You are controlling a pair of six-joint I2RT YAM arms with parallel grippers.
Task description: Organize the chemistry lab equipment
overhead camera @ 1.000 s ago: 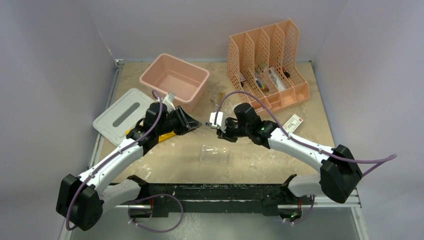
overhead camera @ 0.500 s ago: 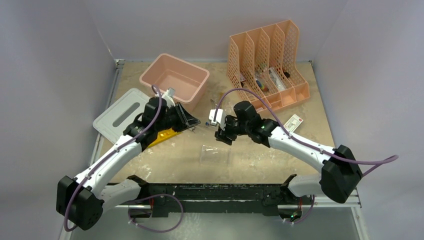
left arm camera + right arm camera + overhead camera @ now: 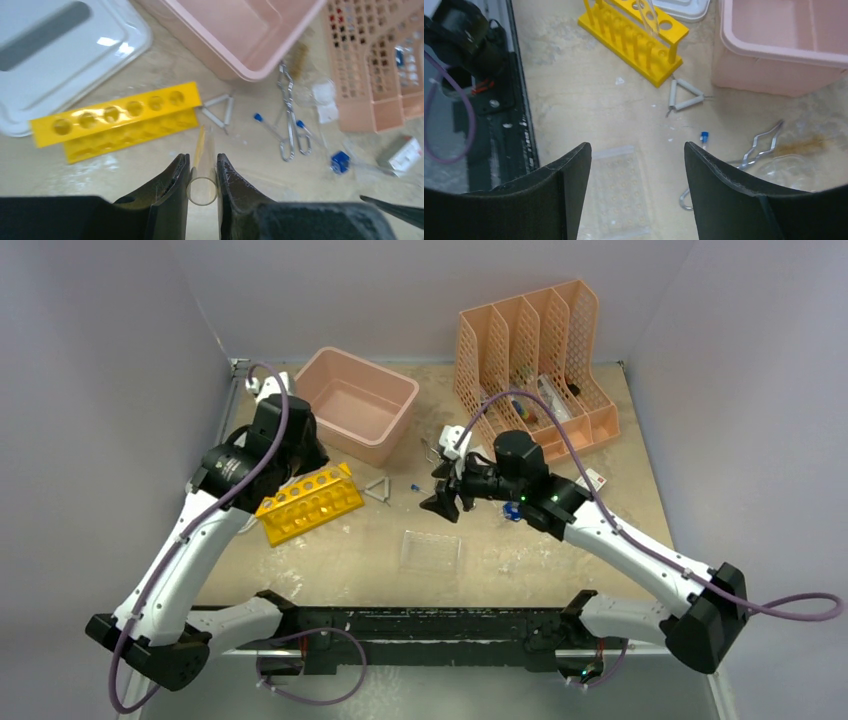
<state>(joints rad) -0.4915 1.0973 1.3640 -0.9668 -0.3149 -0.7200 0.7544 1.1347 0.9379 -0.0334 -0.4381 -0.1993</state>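
Note:
The test tube (image 3: 202, 186) in my left gripper goes left in the top view next. It then goes down into the rack's end hole farthest from the wire triangle, since that hole is empty.
My left gripper (image 3: 203, 157) is shut on a clear test tube (image 3: 202, 186), held above the table just in front of the yellow test-tube rack (image 3: 120, 120). The rack (image 3: 308, 502) lies at centre left, with the small wire triangle (image 3: 378, 489) to its right. The metal tongs (image 3: 290, 120) lie beside two blue-capped vials (image 3: 258, 118). My right gripper (image 3: 636, 145) hangs open and empty over the clear plastic tray (image 3: 621, 190), which sits near the front edge (image 3: 430, 551).
The pink tub (image 3: 350, 400) stands at the back, its grey lid (image 3: 60, 45) to the left under my left arm. At the back right stands the peach file holder (image 3: 535, 360). A white packet (image 3: 402, 152) and a small blue item (image 3: 340, 161) lie near it.
The two grippers were close together at the centre. My left arm has swung back and to the left with the tube, uncovering the rack. My right gripper has opened wide and risen.

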